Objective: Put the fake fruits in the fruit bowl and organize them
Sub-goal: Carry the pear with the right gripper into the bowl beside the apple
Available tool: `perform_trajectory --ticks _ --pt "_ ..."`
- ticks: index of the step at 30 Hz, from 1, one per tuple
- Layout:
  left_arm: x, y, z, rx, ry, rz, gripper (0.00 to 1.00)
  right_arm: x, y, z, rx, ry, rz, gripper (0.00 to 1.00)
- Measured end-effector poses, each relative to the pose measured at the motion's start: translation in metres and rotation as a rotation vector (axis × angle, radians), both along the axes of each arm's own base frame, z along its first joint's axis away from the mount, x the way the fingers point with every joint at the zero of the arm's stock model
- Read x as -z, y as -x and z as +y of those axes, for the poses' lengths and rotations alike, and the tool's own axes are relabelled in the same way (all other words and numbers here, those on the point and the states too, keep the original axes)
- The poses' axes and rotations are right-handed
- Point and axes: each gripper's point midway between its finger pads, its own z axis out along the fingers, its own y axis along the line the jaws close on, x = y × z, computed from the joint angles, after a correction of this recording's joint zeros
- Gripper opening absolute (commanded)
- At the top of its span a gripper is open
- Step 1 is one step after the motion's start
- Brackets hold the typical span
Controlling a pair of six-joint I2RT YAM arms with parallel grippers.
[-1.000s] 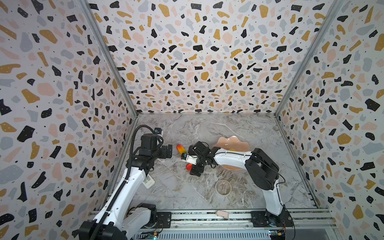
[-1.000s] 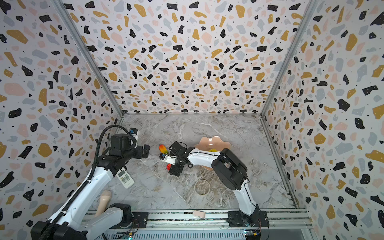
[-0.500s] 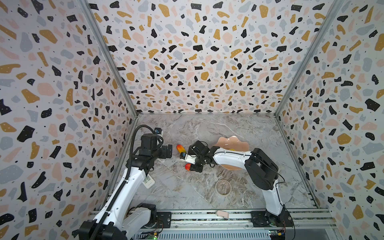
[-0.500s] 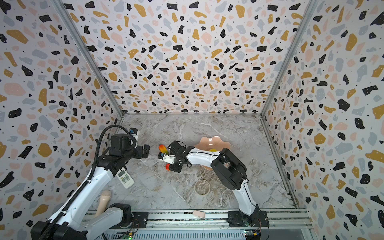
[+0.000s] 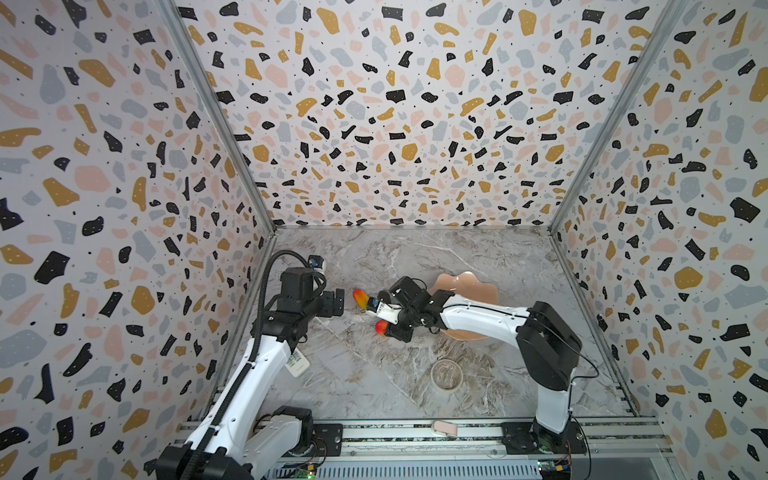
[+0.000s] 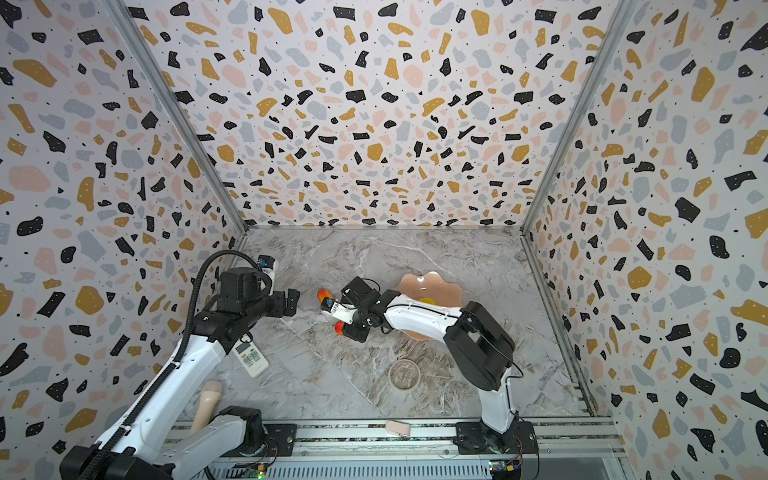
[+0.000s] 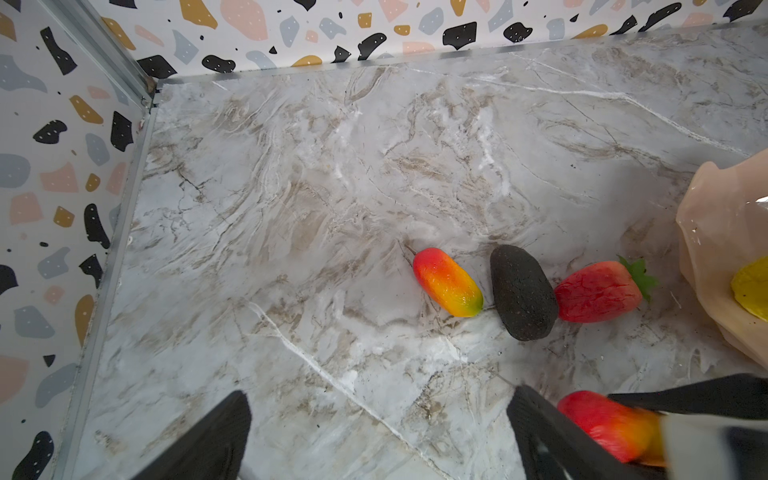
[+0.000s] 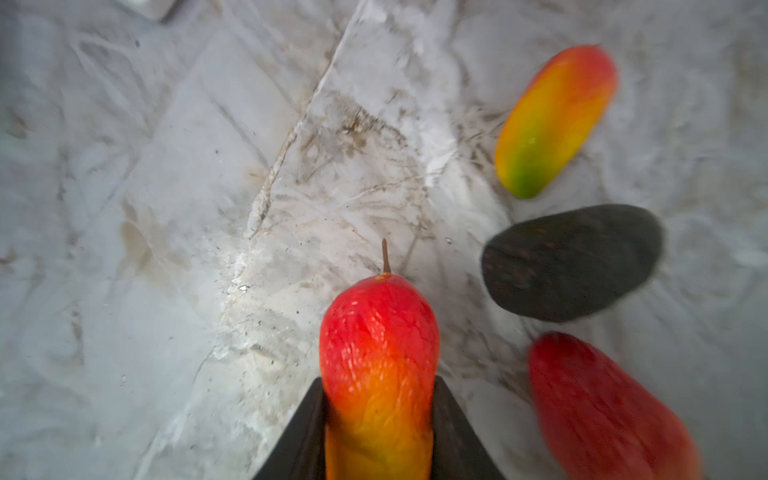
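Observation:
I should next lift the pear in my right gripper across to the bowl's free room beside the yellow fruit, away from my left gripper, then lower and release it.
My right gripper [image 8: 378,386] is shut on a red-orange pear [image 8: 378,365], whose stem end sticks out past the fingers; in both top views the held pear [image 5: 380,328] [image 6: 339,328] is left of the peach fruit bowl [image 5: 469,286] [image 6: 432,286]. On the marble lie a red-and-yellow fruit [image 7: 448,282], a dark avocado [image 7: 523,293] and a red strawberry [image 7: 596,293] in a row. A yellow fruit [image 7: 752,291] sits in the bowl [image 7: 723,232]. My left gripper [image 7: 378,419] [image 5: 334,303] hangs open over bare marble, left of the fruits.
A small clear round dish [image 5: 446,375] stands nearer the front. A white remote [image 6: 250,359] lies under the left arm, with a beige object [image 6: 208,405] by its base. A pink piece [image 5: 444,428] rests on the front rail. Patterned walls close three sides.
The right gripper's jaws, open around the pear a second ago, have shut on it. The left arm has stayed where it was.

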Motion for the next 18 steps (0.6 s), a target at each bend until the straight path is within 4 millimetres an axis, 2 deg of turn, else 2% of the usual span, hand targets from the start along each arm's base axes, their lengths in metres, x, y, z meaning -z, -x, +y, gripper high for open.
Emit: perform_trajectory --ticks 2,5,8,11,14,16,18 --pt "0.000 0.000 -0.001 0.002 0.002 0.000 0.99 -0.031 -0.010 -0.020 0.077 -0.052 -0.029 0.00" --pt "-0.001 0.000 -0.001 0.003 0.003 -0.001 1.00 -0.074 -0.032 -0.061 0.233 -0.120 -0.084 0.00" --pt "-0.001 0.000 -0.001 0.004 0.003 -0.001 0.99 -0.096 -0.055 -0.113 0.425 -0.152 -0.120 0.00" --pt "-0.001 0.000 -0.001 0.004 0.004 -0.001 1.00 -0.096 -0.071 -0.169 0.625 -0.152 -0.119 0.00" --pt "-0.001 0.000 -0.001 0.006 0.005 -0.002 1.00 -0.084 -0.080 -0.222 0.802 -0.136 -0.102 0.00" --pt "-0.001 0.000 -0.002 0.007 0.006 -0.001 1.00 -0.076 -0.085 -0.251 0.898 -0.121 -0.087 0.00" --pt "-0.001 0.000 -0.002 0.009 0.007 -0.001 1.00 -0.066 -0.088 -0.271 0.966 -0.105 -0.074 0.00"
